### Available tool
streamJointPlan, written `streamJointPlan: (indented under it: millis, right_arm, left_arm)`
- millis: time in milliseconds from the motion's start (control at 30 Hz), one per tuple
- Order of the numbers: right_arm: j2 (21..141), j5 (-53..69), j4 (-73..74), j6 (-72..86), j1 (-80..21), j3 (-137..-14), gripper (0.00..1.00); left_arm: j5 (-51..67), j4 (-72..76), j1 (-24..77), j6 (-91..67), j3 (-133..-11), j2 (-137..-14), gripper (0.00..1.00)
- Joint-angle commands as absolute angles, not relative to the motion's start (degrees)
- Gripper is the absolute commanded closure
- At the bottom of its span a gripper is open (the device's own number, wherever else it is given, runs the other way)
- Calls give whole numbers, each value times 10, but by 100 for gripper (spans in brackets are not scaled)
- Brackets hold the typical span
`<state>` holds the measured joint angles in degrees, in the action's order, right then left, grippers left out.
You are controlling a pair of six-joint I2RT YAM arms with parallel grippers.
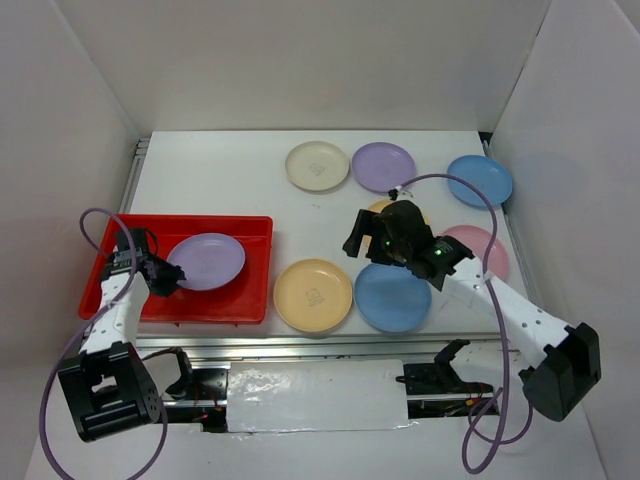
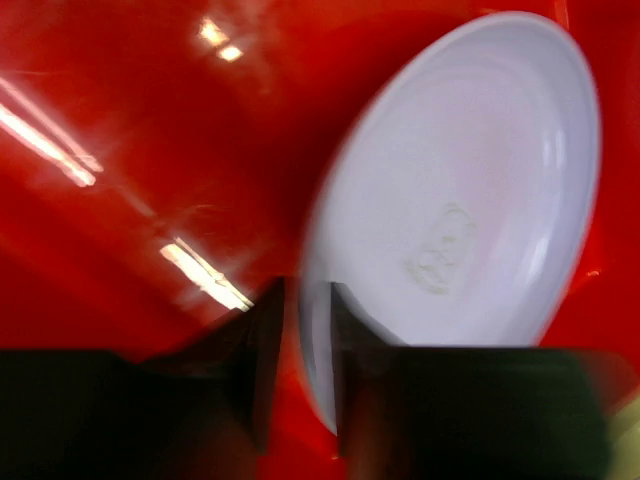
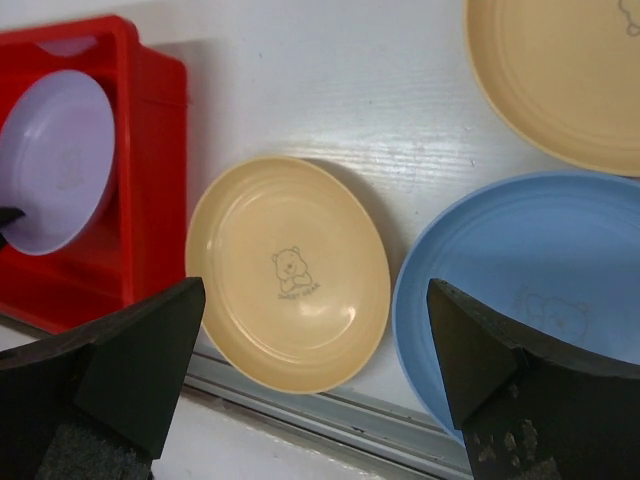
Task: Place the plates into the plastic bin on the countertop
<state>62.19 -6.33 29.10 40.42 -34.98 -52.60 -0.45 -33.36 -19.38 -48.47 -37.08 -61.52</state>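
Next, my open right gripper goes down, toward the red bin, onto the plate's rim by the blue plate; the yellow plate [image 3: 288,272] lies nearest that bin.
The red plastic bin [image 1: 255,232] sits at the left of the white countertop [image 1: 220,180]. A purple plate [image 1: 208,261] is inside it. My left gripper [image 1: 162,276] is shut on that plate's near rim; in the left wrist view the rim [image 2: 318,330] runs between the two close-set fingers of the gripper [image 2: 308,300]. My right gripper [image 1: 372,243] is wide open and empty above a yellow plate [image 3: 288,272] and a blue plate [image 3: 530,290].
Loose plates lie on the countertop: cream [image 1: 317,165], purple [image 1: 383,166], blue [image 1: 479,180], pink [image 1: 482,250], yellow [image 1: 313,295], blue [image 1: 393,297], and a yellow-orange one [image 1: 380,209] mostly under my right wrist. A silver rail [image 1: 330,343] edges the front.
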Motion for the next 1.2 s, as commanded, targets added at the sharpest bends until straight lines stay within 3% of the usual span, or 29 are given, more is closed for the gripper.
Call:
streamJointPlan:
  millis: [0,167,200,400,567,733,867,900,967,1133,1167]
  right_arm:
    - [678,-28,271,351,-352,-536,0]
    - [776,-22,272,298,-372,-579,1]
    - [817,-38,279,292,-374,-591,1]
    - [965,-40,296,237,-388,-686,7]
    - [1026,-28,287,236,-397,-701,25]
    - [1042,-20,270,243,-399,-685,35]
    - [1039,-9,256,247,-401,-664,56]
    - [1037,-8,252,249,-401,-659,66]
    - [1034,-11,248,253,-403,-645,67]
    - [995,-34,256,272,-414,-627,85]
    - [988,-47,262,274,-419,-627,97]
  left_arm:
    - [21,-276,-166,-497,-381,-620,57]
    - [5,-298,-125,-494,-396,-614,19]
    - [4,-309,-111,-490,-416,-611,1]
    - [-69,-413,-80,-481,-491,-525,1]
    - [-93,-467,-82,-439,-546,-469,1]
    - [-63,-498,-84,-399,-577,-449,1]
    - [-44,-502,-84,-384,-578,-445,1]
    - [-40,-503,-84,-379,-577,-444,1]
    - [-34,-501,-85,-376,-570,-440,1]
    - [-31,-503,-86,-367,-562,-432,1]
    - [-27,-502,-85,-366,-562,-430,1]
